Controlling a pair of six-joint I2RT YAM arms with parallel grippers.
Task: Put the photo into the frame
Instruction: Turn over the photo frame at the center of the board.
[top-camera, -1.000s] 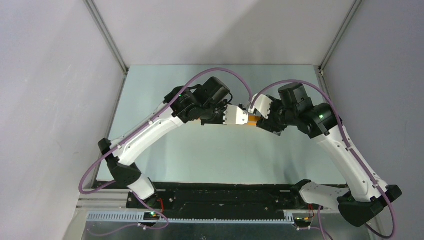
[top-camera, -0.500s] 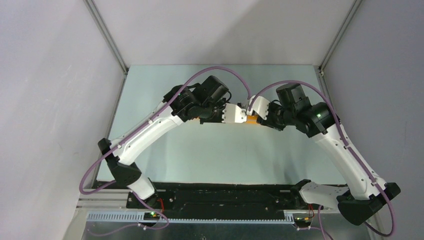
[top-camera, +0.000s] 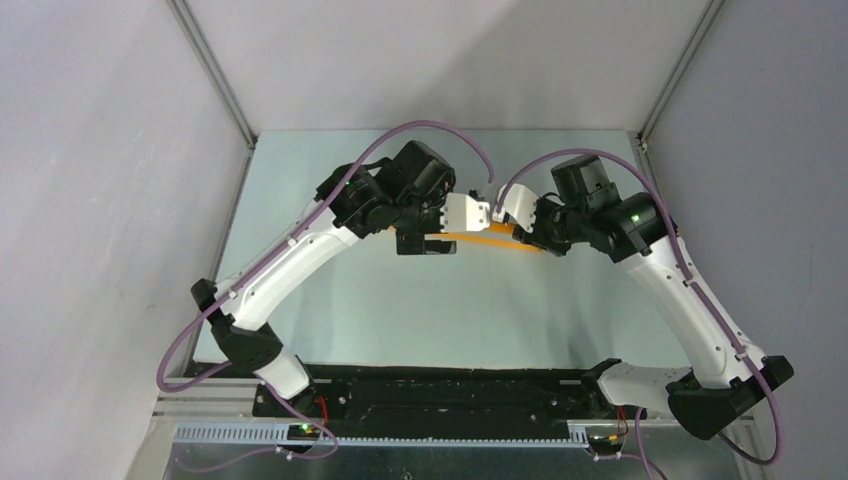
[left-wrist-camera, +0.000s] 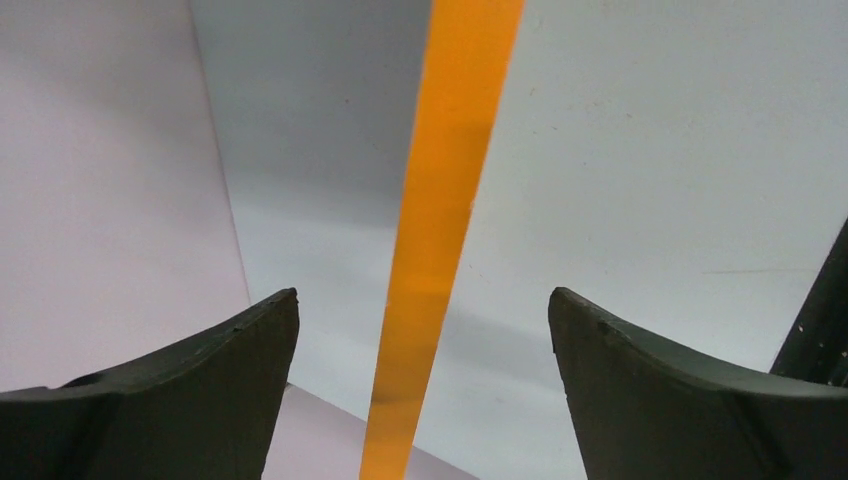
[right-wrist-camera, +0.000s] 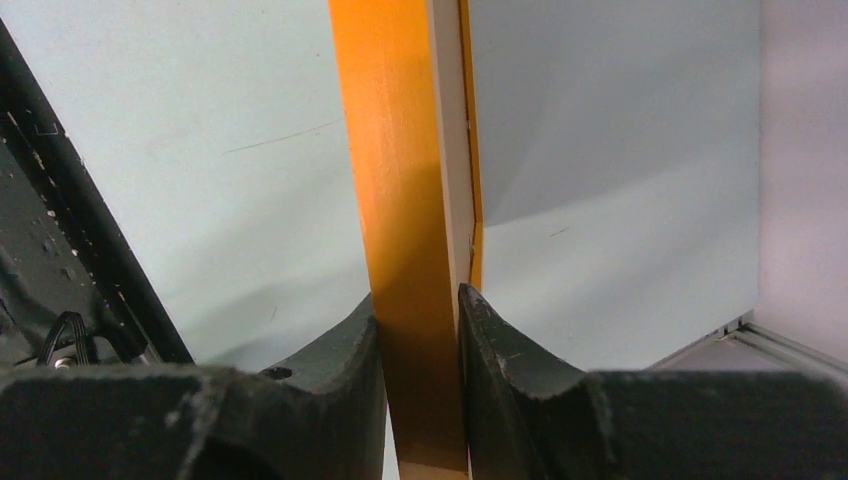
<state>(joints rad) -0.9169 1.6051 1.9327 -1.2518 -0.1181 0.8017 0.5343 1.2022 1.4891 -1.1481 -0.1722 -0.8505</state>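
Note:
I need to turn the frame (top-camera: 482, 240) from on edge to flat next with my right gripper, then lower and release it on the clear pale tabletop below.
The frame (top-camera: 482, 240) is held on edge above the table, a thin orange bar between the two wrists in the top view. My right gripper (right-wrist-camera: 417, 297) is shut on one end of the frame (right-wrist-camera: 400, 150), both pads pressed to its sides. A pale strip (right-wrist-camera: 446, 150) runs along the frame's back edge; I cannot tell what it is. My left gripper (left-wrist-camera: 422, 296) stands wide open around the other end, and the orange frame edge (left-wrist-camera: 440, 230) passes between its fingers without touching either. The photo is hidden.
The pale table (top-camera: 440, 320) lies below the arms, with grey enclosure walls on the left (top-camera: 110, 200) and right (top-camera: 760, 180). Purple cables (top-camera: 420, 135) arc over both wrists. A black base rail (top-camera: 450, 390) runs along the near edge.
My left gripper has opened and let go of the frame. My right gripper has closed on it. Both wrists have shifted slightly back, and more of the frame's orange edge shows between them.

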